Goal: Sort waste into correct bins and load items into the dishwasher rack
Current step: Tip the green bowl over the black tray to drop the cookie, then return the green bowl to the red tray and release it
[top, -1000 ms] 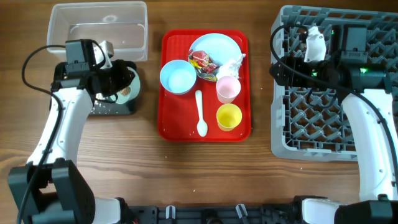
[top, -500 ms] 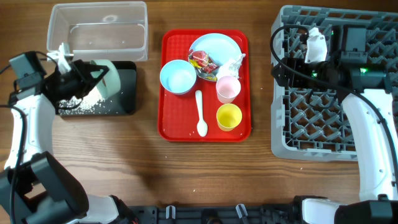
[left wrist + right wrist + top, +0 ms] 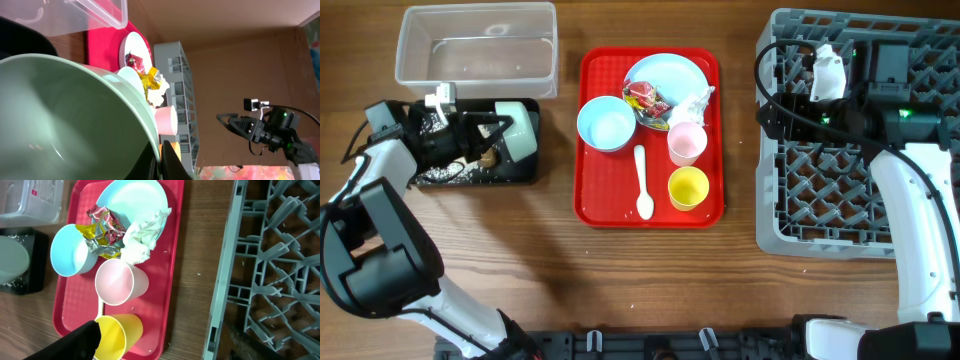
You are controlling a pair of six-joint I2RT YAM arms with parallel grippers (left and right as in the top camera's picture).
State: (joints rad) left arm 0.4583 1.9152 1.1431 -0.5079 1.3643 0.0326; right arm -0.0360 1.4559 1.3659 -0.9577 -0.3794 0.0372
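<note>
My left gripper levels the bowl and moves down onto the red tray's bare near corner next, since that lies to its right in the overhead view.
My left gripper is shut on the rim of a pale blue-green bowl. It holds the bowl tipped on its side over the black tray. White rice and a small brown piece lie in that tray. The clear tub stands behind it. The red tray holds a plate, a bowl, wrappers, a tissue, a pink cup, a yellow cup and a spoon. My right gripper is open and empty at the left edge of the grey rack.
Bare wood table lies between the red tray and the rack, and along the front. My right arm's cables hang over the rack's back left corner. In the right wrist view the pink cup and yellow cup lie just above and beside the left finger's tip.
My left arm has swung to the left and turned the bowl onto its side over the black tray. Rice and the brown piece now lie in the tray. The right arm has not moved.
</note>
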